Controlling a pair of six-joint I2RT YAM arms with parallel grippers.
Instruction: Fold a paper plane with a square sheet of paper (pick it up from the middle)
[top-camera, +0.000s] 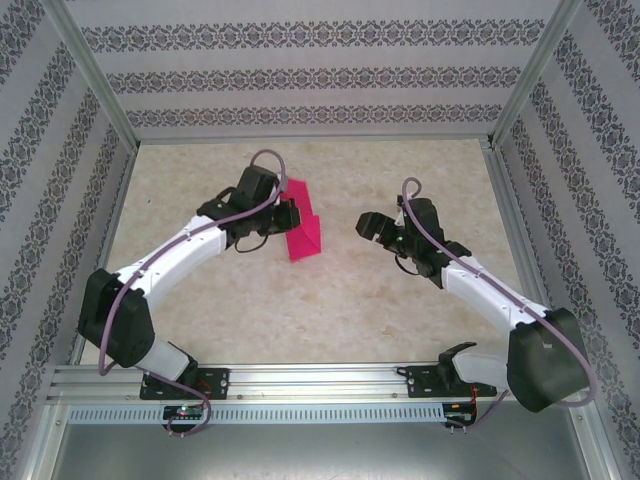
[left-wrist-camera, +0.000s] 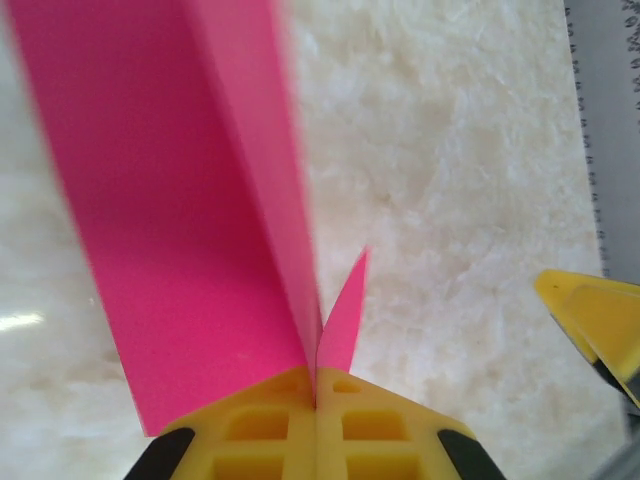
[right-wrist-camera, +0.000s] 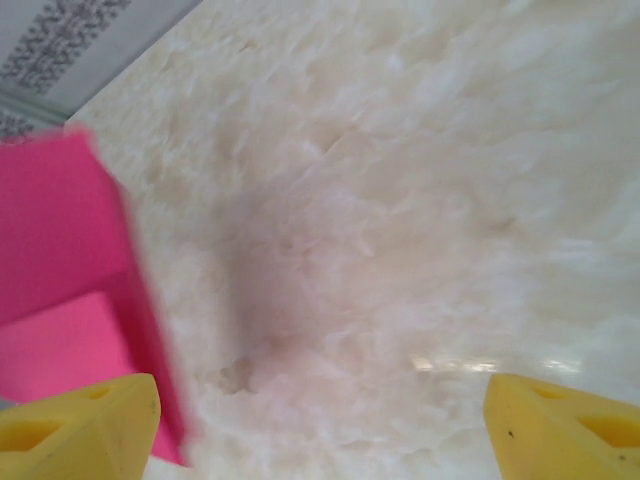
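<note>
My left gripper will turn and lower the folded paper to the bare table between both arms and release it, as that part is clear.
The square sheet of paper (top-camera: 306, 238) is magenta-pink and folded, and it stands up off the table left of centre. My left gripper (top-camera: 289, 214) is shut on it. In the left wrist view the yellow jaws (left-wrist-camera: 318, 402) meet on a crease, with a broad pink panel (left-wrist-camera: 190, 240) rising to the left and a small pointed flap to the right. My right gripper (top-camera: 366, 226) hangs to the right of the paper, apart from it. It is open (right-wrist-camera: 320, 430) with bare table between its fingertips (right-wrist-camera: 85, 430); the paper (right-wrist-camera: 60, 270) lies at its left. A paper plane is taking shape from the pink sheet.
The cream marbled table (top-camera: 330, 310) spreads in front of both arms. Patterned walls and a metal frame (top-camera: 510, 110) close in the back and sides. A metal rail (top-camera: 320, 385) carrying the arm bases runs along the near edge. One right-gripper fingertip (left-wrist-camera: 592, 318) is in the left wrist view.
</note>
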